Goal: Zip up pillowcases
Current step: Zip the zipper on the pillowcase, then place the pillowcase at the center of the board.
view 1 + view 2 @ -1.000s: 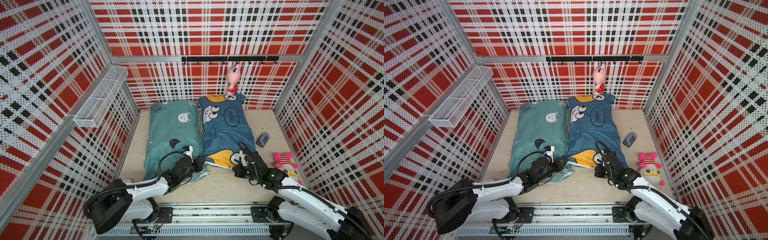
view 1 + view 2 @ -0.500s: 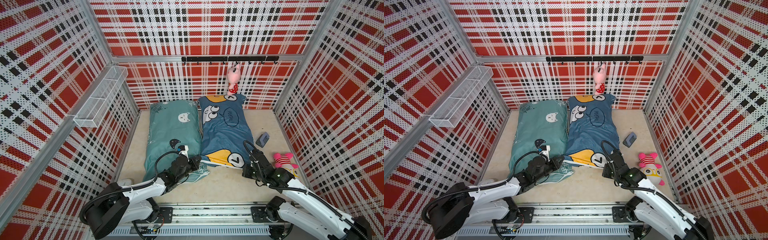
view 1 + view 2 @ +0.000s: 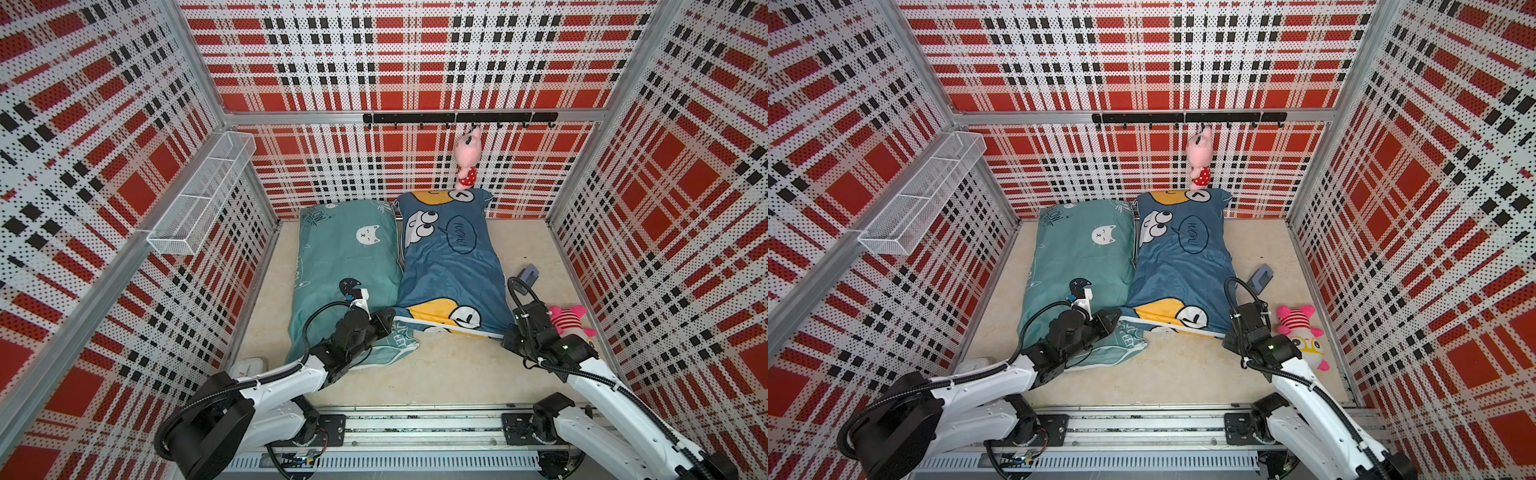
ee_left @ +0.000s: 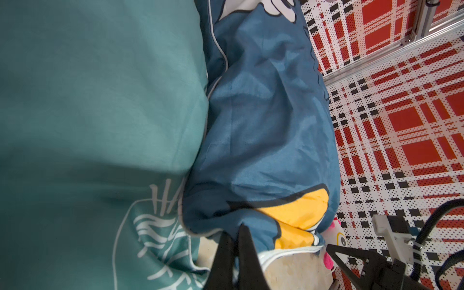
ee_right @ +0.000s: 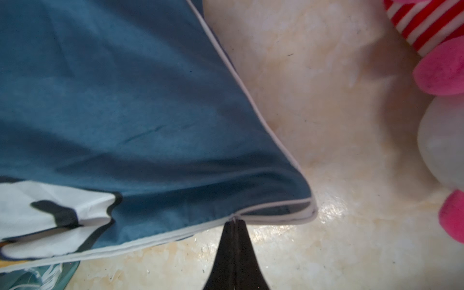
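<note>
I need to move my right gripper next along the piped edge of the blue pillowcase to the gaping corner [image 5: 309,209] and let go of the zipper pull [image 5: 234,220] there, because that corner is beside the gripper toward the striped plush.
Two pillowcases lie side by side on the floor: a teal one [image 3: 345,266] with cat faces on the left and a darker blue one [image 3: 451,266] with yellow patches on the right. My left gripper [image 3: 388,320] is shut on the blue pillowcase's [image 4: 263,140] near left corner, pinching the fabric [image 4: 237,229]. My right gripper [image 3: 505,334] is shut on the small zipper pull [image 5: 234,220] at the blue pillowcase's [image 5: 125,100] near edge, close to its right corner. Between the two grippers the white-piped edge [image 3: 1171,326] is pulled taut. The seam gapes slightly between the pull and the corner.
A pink striped plush toy [image 3: 569,322] lies on the floor just right of my right arm. A small grey-blue object [image 3: 528,274] sits beyond it. Another pink plush [image 3: 467,156] hangs from the black hook rail [image 3: 415,118]. A wire basket [image 3: 203,195] juts from the left wall.
My right gripper has slid right along the blue pillowcase's near edge, from near its middle to the right corner. The left gripper kept its hold on the left corner, shifting slightly.
</note>
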Robot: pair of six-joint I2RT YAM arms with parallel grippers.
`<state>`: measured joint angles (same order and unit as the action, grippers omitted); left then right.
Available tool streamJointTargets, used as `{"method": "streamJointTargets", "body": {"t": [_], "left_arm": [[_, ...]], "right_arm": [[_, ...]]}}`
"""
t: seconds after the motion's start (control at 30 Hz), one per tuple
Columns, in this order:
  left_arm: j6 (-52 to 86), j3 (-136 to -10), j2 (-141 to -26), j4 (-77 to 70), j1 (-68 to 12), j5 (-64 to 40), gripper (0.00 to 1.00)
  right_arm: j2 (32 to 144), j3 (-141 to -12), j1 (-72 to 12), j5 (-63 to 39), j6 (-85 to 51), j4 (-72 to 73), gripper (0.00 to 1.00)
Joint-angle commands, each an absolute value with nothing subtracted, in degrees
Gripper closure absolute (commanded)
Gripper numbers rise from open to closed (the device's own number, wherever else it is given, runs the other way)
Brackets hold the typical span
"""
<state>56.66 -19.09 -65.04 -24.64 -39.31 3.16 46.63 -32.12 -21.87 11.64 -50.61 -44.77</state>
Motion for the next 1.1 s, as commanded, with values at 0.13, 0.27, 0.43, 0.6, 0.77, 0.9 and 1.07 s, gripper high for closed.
{"method": "streamJointTargets", "body": {"t": [0.13, 0.27, 0.43, 0.6, 0.77, 0.9, 1.07], "left_arm": [[55.46, -17.32, -62.54, -25.31, -34.80, 3.57, 1.00], [54.86, -17.06, -62.27, -25.35, -33.50, 2.22, 1.00], [54.21, -17.03, -62.85, -25.48, -33.06, 0.33, 1.00], [54.55, -18.47, -66.04, -26.13, -39.38, 2.33, 1.00], [56.49, -20.12, -70.69, -29.84, -47.16, 5.67, 1.00], [57.94, -21.56, -74.55, -32.83, -52.13, 7.16, 1.00], [59.23, -23.78, -79.80, -35.97, -55.90, 6.80, 0.87]], "right_arm": [[47.09, -30.97, -19.95, 18.08, -54.32, -47.33, 1.00], [47.59, -30.85, -19.26, 19.36, -54.89, -47.50, 1.00], [47.18, -30.86, -19.17, 18.43, -54.72, -46.99, 1.00], [44.39, -32.92, -19.16, 15.68, -52.21, -47.45, 0.57], [46.71, -40.77, -23.50, 18.50, -50.56, -52.67, 0.24], [50.25, -47.17, -29.60, 17.54, -49.17, -51.70, 0.17], [60.48, -54.23, -38.67, 13.09, -46.69, -42.13, 0.18]]}}
